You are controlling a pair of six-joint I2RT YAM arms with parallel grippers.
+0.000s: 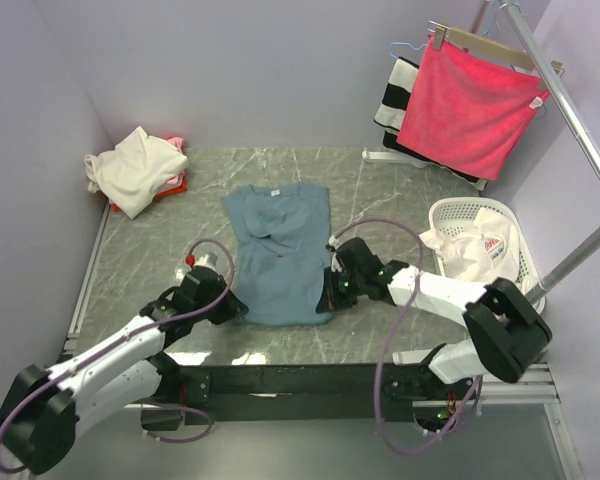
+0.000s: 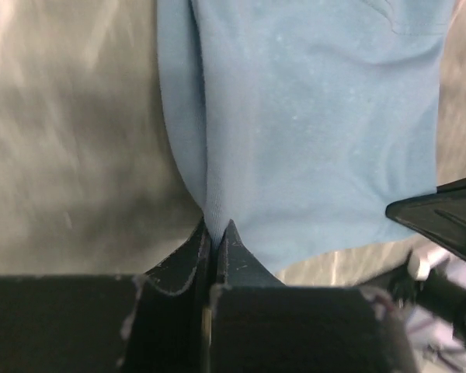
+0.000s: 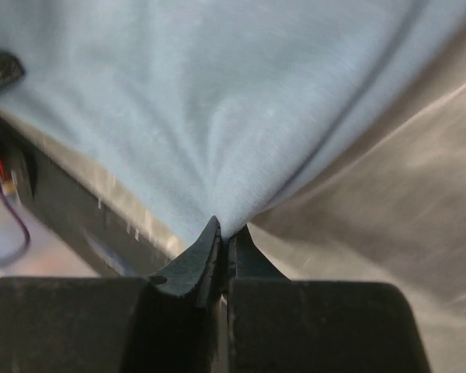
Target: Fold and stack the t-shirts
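Observation:
My left gripper lifts the blue-grey t-shirt's hem corner outward next. It then releases the corner on that t-shirt's shoulder nearest the cream t-shirt, since that shoulder lies outward of the gripper.
The blue-grey t-shirt (image 1: 280,250) lies on the table's middle, sleeves folded in, collar at the far end. My left gripper (image 1: 242,307) is shut on its near left corner; the cloth (image 2: 318,132) runs up from the pinched jaws (image 2: 217,231). My right gripper (image 1: 327,297) is shut on the near right corner, the cloth (image 3: 217,101) fanning out from the jaws (image 3: 227,230). A cream t-shirt (image 1: 135,168) lies heaped over a pink/red one (image 1: 172,185) at the far left. A white t-shirt with red print (image 1: 475,250) sits in the basket.
A white laundry basket (image 1: 515,235) stands at the right edge. A bright pink-red towel (image 1: 470,108) and a black-and-white striped cloth (image 1: 395,95) hang from a rack at the far right. A metal rail (image 1: 570,110) slants along the right side.

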